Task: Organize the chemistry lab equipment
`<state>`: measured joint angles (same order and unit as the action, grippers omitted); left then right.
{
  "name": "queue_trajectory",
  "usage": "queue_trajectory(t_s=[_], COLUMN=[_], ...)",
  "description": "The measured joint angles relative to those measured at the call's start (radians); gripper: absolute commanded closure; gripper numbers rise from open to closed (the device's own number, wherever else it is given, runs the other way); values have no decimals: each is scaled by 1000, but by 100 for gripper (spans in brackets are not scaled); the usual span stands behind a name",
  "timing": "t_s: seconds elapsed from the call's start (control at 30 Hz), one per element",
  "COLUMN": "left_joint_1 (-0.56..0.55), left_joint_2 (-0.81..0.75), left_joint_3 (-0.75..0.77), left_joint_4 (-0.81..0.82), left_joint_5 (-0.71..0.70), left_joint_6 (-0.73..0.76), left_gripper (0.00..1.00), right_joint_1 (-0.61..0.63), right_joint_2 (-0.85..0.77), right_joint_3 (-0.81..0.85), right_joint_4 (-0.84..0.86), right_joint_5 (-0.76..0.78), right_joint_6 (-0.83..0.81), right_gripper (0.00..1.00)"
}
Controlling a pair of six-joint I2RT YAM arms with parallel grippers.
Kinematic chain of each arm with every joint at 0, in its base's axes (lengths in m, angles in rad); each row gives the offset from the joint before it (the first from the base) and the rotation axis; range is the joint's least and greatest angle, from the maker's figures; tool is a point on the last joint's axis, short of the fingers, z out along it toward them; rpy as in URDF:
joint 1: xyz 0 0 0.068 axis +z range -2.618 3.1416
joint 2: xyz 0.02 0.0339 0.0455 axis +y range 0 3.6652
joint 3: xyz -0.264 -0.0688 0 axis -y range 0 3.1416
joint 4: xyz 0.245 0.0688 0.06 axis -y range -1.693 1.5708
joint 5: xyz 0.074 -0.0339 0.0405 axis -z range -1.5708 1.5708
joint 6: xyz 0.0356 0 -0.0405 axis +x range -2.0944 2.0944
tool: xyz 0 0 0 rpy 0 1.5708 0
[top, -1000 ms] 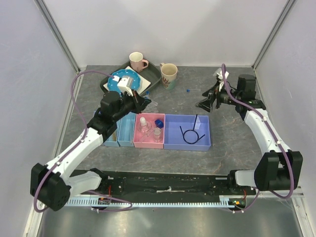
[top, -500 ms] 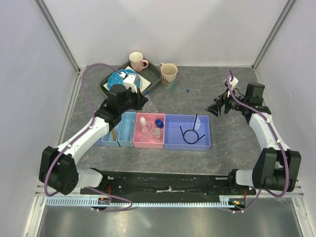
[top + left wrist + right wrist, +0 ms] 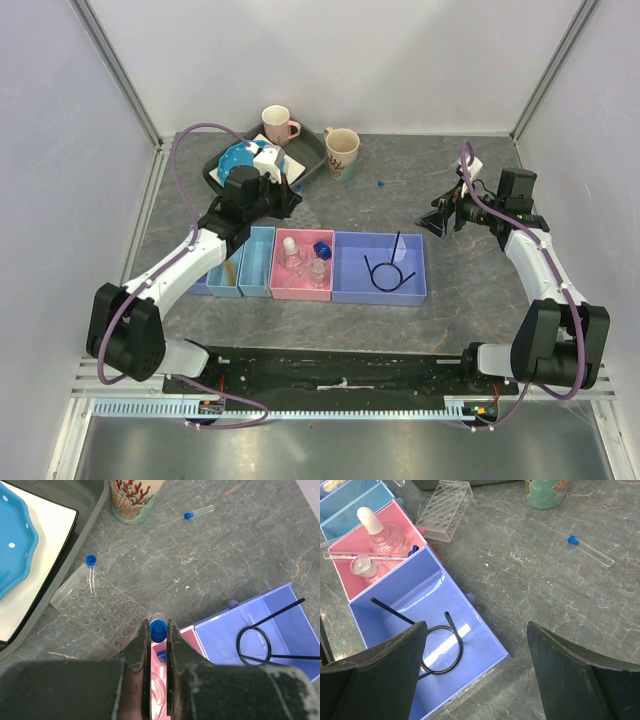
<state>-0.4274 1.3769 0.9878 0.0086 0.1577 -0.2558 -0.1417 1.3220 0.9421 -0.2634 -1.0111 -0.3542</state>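
My left gripper will next move outward and down to the open well beside the standing tube (image 3: 100, 582) and release its tube there, since the clear rack already holds one upright.
My left gripper (image 3: 159, 630) is shut on a small blue-capped clear tube (image 3: 159, 628), held above the far edge of the pink bin (image 3: 186, 630); in the top view it (image 3: 286, 198) is beside the clear welled tray (image 3: 304, 209). The welled tray (image 3: 100, 611) lies on the table with another blue-capped tube (image 3: 90, 571) on it. A third blue-capped tube (image 3: 198, 513) lies loose on the table. The pink bin (image 3: 342, 550) holds small clear bottles (image 3: 376, 530). The black looped wire (image 3: 439, 652) lies in the purple bin (image 3: 485, 630). My right gripper (image 3: 476, 627) is open and empty over that bin's right edge.
A dark tray (image 3: 312, 152) at the back holds the blue dotted plate (image 3: 238, 158). A pink mug (image 3: 278, 124) and a beige mug (image 3: 342, 150) stand near it. Two light-blue bins (image 3: 243, 263) sit left of the pink bin.
My left arm has shifted back and right, its gripper staying near the welled tray. My right gripper pulled back to the right, then held still.
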Motion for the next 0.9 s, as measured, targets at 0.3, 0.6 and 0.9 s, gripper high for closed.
queue_trajectory(t_s=[0.3, 0.6, 0.9], left_joint_1=[1, 13, 21], left_joint_2=[35, 152, 291], left_joint_3=[1, 62, 134], left_joint_4=[11, 25, 46], left_joint_5=[0, -39, -130], left_joint_6=[0, 13, 28], left_gripper=[97, 97, 97], right_joint_1=[0, 0, 0], right_joint_2=[-7, -7, -7], right_joint_3=[0, 0, 0], right_joint_4=[0, 0, -8], right_joint_5=[-1, 1, 12], right_joint_6=[0, -5, -26], right_gripper=[12, 12, 12])
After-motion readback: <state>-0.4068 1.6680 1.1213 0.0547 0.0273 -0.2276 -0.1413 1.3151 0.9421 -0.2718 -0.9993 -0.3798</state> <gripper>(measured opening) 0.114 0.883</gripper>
